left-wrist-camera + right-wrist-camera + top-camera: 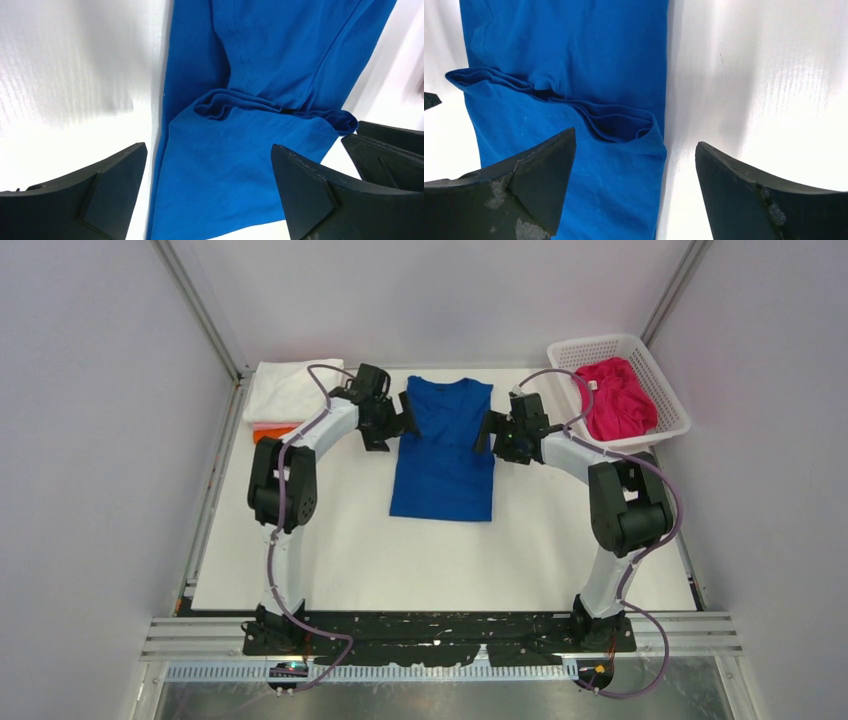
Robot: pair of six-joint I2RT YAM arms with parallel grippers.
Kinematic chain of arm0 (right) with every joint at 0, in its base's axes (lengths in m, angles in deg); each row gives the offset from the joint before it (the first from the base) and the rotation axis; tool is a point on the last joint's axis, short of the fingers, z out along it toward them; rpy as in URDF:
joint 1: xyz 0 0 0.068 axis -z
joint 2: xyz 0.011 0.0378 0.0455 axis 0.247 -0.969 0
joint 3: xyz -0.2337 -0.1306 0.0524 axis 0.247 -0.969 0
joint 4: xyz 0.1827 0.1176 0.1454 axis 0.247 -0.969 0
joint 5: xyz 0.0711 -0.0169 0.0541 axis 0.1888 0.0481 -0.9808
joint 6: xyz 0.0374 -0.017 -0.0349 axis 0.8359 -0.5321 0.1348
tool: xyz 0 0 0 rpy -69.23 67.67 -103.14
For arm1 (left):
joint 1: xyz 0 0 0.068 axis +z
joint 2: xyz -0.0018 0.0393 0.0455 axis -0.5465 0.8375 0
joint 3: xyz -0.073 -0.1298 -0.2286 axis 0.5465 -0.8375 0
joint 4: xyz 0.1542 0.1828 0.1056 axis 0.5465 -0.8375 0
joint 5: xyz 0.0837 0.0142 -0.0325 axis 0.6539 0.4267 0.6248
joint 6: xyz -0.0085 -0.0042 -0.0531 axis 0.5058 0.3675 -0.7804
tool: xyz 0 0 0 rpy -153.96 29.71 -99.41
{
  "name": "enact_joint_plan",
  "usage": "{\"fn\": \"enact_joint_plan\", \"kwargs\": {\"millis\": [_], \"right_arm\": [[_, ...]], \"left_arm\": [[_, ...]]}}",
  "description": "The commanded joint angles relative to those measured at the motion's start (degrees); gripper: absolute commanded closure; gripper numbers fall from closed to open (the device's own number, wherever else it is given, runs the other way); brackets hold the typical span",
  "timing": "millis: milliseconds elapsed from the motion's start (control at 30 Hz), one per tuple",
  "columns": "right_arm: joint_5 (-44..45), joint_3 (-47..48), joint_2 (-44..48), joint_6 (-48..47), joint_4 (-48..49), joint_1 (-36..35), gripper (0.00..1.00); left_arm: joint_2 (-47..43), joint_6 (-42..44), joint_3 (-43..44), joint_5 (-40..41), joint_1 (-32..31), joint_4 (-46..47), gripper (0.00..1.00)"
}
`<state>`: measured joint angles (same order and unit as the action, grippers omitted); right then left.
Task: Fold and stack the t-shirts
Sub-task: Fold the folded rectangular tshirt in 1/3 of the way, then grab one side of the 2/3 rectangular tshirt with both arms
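Observation:
A loose edge already lies across the middle of the blue t-shirt, so I will move my left gripper back, then down onto the stack-side near corner, and close it.
A royal blue t-shirt lies flat at the middle back of the table, its sides folded in to a narrow rectangle. My left gripper hovers open over its left edge, halfway down, and my right gripper hovers open over its right edge. In the left wrist view the blue cloth spans the gap of the left gripper, untouched. The right wrist view shows the folded-up hem beneath the right gripper. A magenta t-shirt lies crumpled in the basket. A folded white t-shirt tops a stack with pink and orange edges.
The white lattice basket stands at the back right corner. The folded stack sits at the back left against the metal frame post. White walls enclose the table on three sides. The right arm's finger shows in the left wrist view.

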<state>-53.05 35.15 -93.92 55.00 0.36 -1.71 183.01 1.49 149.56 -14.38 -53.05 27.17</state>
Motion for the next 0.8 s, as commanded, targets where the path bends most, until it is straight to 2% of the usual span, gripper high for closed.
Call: {"fn": "enact_joint_plan", "kwargs": {"millis": [0, 200, 367, 500, 767], "right_arm": [[0.08, -0.37, 5.94, 0.12, 2.57, 0.21, 0.04], [-4.39, -11.09, 15.56, -0.74, 3.09, 0.19, 0.05], [-13.42, -17.09, 20.57, -1.28, 7.49, -0.27, 0.05], [-16.47, -16.33, 18.12, -1.68, 9.46, -1.15, 0.05], [-13.73, -1.91, 1.11, -1.28, 12.15, -1.23, 0.05]], "left_arm": [[-7.86, 1.36, -2.99, -0.36, 0.59, 1.17, 0.0], [-21.28, 2.19, -19.55, -0.77, 0.35, 3.62, 0.0], [-31.02, 1.58, -36.04, -2.7, -0.5, 6.77, 0.0], [-35.53, 0.85, -43.69, -1.54, -0.82, 7.09, 0.0], [-35.42, -0.57, -46.26, -2.01, -1.34, 7.08, 0.0]]}}
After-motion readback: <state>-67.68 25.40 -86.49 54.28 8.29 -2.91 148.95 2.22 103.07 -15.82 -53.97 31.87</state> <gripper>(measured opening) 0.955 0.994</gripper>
